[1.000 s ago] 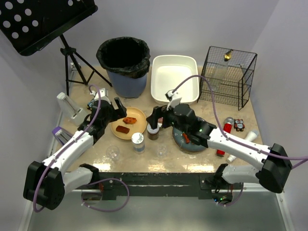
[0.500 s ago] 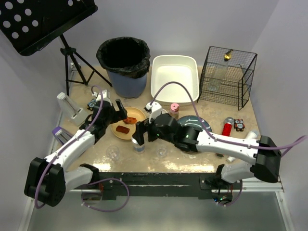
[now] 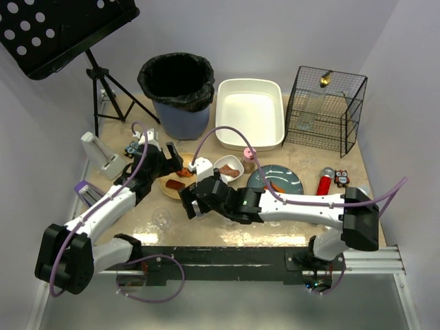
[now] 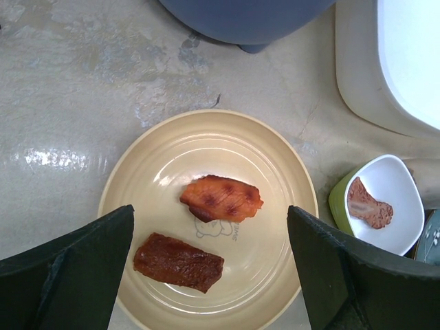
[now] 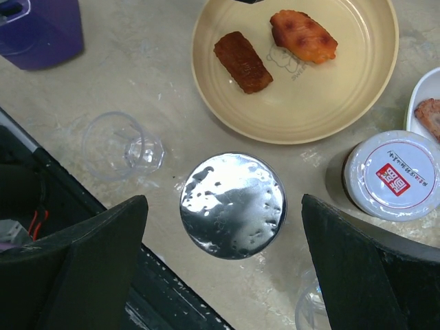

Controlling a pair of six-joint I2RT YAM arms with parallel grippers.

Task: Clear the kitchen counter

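Note:
The robot should lower its right gripper around the silver-lidded can [image 5: 232, 205] and close it on the can's sides.
The beige mottled kitchen counter [image 3: 141, 201] holds a tan plate [image 4: 275, 172] with an orange food piece [image 4: 221, 198] and a brown food piece [image 4: 177, 262]. My left gripper [image 4: 210, 220] is open and empty just above this plate; in the top view it [image 3: 172, 159] sits at the plate's far-left rim. My right gripper [image 5: 223, 206] is open, its fingers either side of a silver-lidded can [image 5: 232, 205] standing on the counter, apart from it. In the top view the right gripper [image 3: 191, 204] hides the can.
A clear cup [image 5: 122, 146], a white-lidded jar [image 5: 390, 174] and a small white bowl with meat [image 3: 229, 168] sit close by. A pink-lidded jar [image 3: 249, 159], teal plate [image 3: 275, 180], red bottle [image 3: 323, 184], bin [image 3: 177, 93], white tub [image 3: 249, 112] and wire basket [image 3: 323, 108] lie farther off.
My right arm has swung left from beside the teal plate to over the silver-lidded can, uncovering the small bowl and pink-lidded jar. The left gripper has barely moved.

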